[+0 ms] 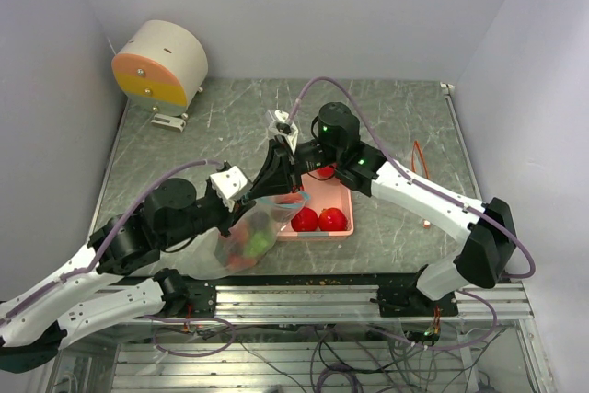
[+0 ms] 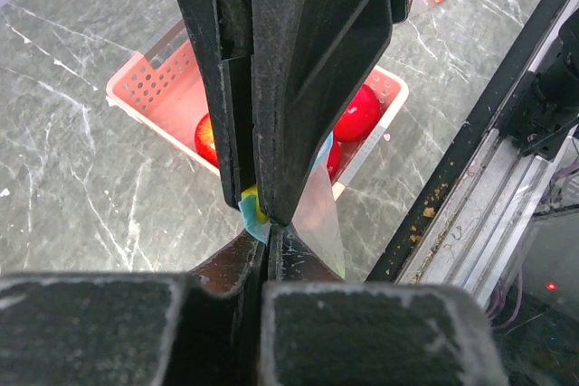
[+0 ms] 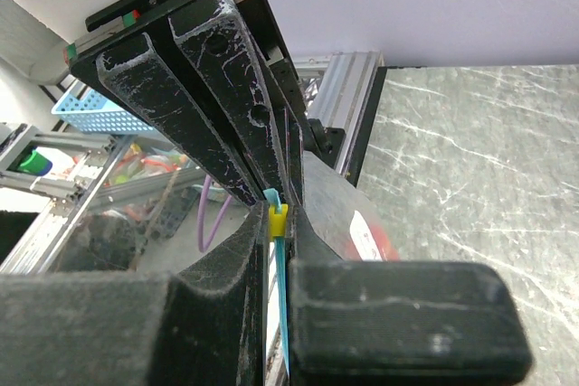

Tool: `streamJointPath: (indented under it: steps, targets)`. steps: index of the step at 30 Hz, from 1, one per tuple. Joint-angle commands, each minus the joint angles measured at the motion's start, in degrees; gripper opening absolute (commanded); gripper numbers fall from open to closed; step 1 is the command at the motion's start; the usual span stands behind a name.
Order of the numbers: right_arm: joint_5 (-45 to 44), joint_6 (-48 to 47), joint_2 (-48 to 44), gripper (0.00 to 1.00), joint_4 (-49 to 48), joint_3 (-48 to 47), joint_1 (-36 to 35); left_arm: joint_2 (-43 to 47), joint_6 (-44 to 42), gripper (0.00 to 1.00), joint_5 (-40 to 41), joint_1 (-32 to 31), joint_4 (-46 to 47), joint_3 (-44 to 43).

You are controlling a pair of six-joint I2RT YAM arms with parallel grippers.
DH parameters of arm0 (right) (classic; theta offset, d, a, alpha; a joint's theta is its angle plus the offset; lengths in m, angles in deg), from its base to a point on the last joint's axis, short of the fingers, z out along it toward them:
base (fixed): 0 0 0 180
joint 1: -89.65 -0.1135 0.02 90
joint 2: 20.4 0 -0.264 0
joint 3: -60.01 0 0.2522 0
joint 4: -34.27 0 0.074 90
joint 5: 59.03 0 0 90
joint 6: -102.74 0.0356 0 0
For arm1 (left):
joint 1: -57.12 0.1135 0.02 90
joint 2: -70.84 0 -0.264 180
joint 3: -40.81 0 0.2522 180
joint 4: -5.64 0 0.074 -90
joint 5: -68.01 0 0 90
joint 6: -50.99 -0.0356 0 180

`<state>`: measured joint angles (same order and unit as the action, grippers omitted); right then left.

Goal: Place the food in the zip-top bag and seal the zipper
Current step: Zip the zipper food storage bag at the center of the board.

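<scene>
I should next pull the slider (image 3: 279,219) to the right of my right gripper in the top view and release it there, because the still-open zipper's loose end is there.
The clear zip-top bag (image 1: 247,238) hangs at the table's near edge with green and red food (image 1: 250,244) inside. Its blue zipper strip (image 3: 286,268) carries a yellow slider (image 3: 279,219). My left gripper (image 1: 250,196) is shut on the bag's top edge (image 2: 318,214); its fingers meet in the left wrist view (image 2: 269,234). My right gripper (image 1: 273,178) is shut on the zipper at the slider (image 2: 251,208), right against the left fingers, as the right wrist view (image 3: 280,223) shows. Four red apple-like balls (image 1: 305,219) (image 1: 332,219) lie in the pink tray (image 1: 337,196).
A round white and orange device (image 1: 161,63) stands at the back left. The aluminium rail (image 1: 304,294) runs along the near edge, just below the bag. An orange cable (image 1: 419,158) lies at the right. The pink tray also shows under the fingers in the left wrist view (image 2: 145,88).
</scene>
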<state>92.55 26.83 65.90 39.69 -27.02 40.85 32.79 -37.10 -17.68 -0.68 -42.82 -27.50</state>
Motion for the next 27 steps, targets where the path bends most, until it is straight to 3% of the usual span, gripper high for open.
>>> streamJointPath:
  steps: [1, 10, 19, 27]
  targets:
    - [0.38, -0.14, -0.17, 0.00, -1.56, -2.01, -0.10, -0.10, 0.29, 0.07, -0.08, 0.18, 2.05, -0.49]
    - [0.60, -2.94, 1.81, 0.00, 0.36, -1.66, 1.08, 7.78, 1.52, 0.07, 5.20, 0.14, 2.66, 0.10]
    - [2.48, -3.21, 4.53, 0.01, -0.35, -2.28, 1.77, 7.77, 1.78, 0.07, 3.29, 0.07, 4.14, 0.55]
    - [2.92, -10.89, 4.43, 0.01, 4.23, 0.48, 2.53, 8.88, 1.95, 0.07, 9.71, 0.08, 0.63, -2.72]
